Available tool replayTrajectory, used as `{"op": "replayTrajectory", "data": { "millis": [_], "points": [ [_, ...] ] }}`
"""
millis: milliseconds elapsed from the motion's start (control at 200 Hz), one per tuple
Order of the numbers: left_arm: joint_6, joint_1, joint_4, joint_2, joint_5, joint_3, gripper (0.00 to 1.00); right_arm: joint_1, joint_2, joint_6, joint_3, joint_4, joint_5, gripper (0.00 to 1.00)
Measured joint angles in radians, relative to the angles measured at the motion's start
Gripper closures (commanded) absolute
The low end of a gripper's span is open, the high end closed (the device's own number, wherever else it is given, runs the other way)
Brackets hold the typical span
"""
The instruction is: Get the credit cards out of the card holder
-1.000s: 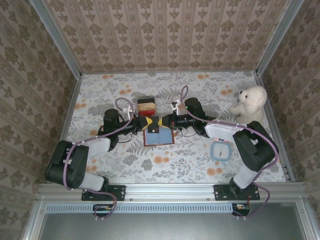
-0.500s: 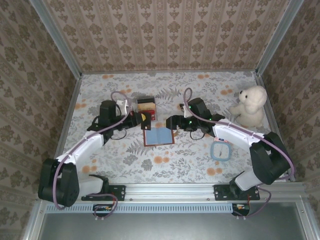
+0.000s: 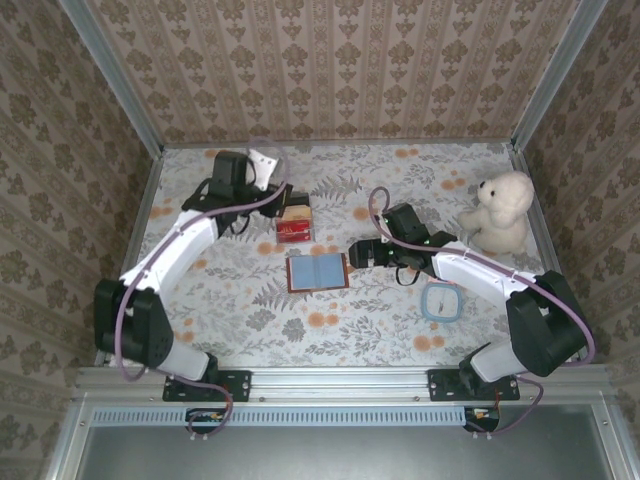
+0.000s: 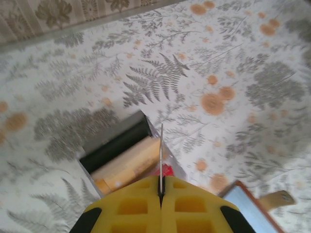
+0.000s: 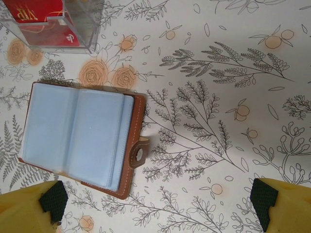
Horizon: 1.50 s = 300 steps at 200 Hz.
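The credit card hangs at an angle to the clear box's dark far section, so my left gripper will turn next, go down and let go of the thin credit card (image 4: 161, 150) in the clear box's dark far section (image 4: 117, 142).
The card holder (image 3: 317, 271) lies open and flat on the floral table, its bluish-grey inner face (image 5: 82, 138) up and its brown snap tab toward my right gripper. My left gripper (image 4: 161, 191) is shut on a thin credit card (image 4: 161, 150) seen edge-on. It hangs over a small box (image 4: 121, 155) with red and yellow contents, behind the holder (image 4: 248, 204). From above, the left gripper (image 3: 282, 199) is at the box (image 3: 293, 222). My right gripper (image 5: 158, 204) stands open just right of the holder, with nothing between its fingers; from above the right gripper (image 3: 356, 254) is apart from it.
A white teddy bear (image 3: 498, 212) sits at the right wall. A small blue and pink square object (image 3: 440, 300) lies on the table under the right forearm. The clear box (image 5: 48, 24) holds red cards. Patterned walls close in the table on three sides.
The left arm has swung back and left from the holder to above the box with the card. The right gripper has opened and drawn away to the right of the holder.
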Motion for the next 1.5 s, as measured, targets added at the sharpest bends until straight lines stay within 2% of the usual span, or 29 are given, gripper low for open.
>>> {"op": "replayTrajectory", "data": {
  "millis": [145, 375, 695, 1025, 1235, 1500],
  "points": [
    [0.185, -0.024, -0.038, 0.125, -0.037, 0.126, 1.0, -0.037, -0.032, -0.002, -0.05, 0.005, -0.012, 0.0],
    [0.465, -0.04, -0.124, 0.274, -0.025, 0.261, 1.0, -0.111, -0.075, 0.024, -0.079, 0.021, -0.039, 0.0],
    [0.797, -0.016, -0.351, 0.43, 0.02, 0.465, 1.0, -0.116, -0.085, 0.025, -0.081, 0.021, -0.091, 0.0],
    [0.97, 0.02, -0.483, 0.511, 0.061, 0.572, 1.0, -0.116, -0.085, 0.048, -0.081, 0.046, -0.14, 0.0],
    [1.035, 0.021, -0.539, 0.566, 0.069, 0.626, 1.0, -0.116, -0.085, 0.054, -0.081, 0.05, -0.155, 0.0],
    [1.076, 0.013, -0.546, 0.628, 0.006, 0.657, 1.0, -0.116, -0.085, 0.055, -0.081, 0.05, -0.174, 0.0]
  ]
}}
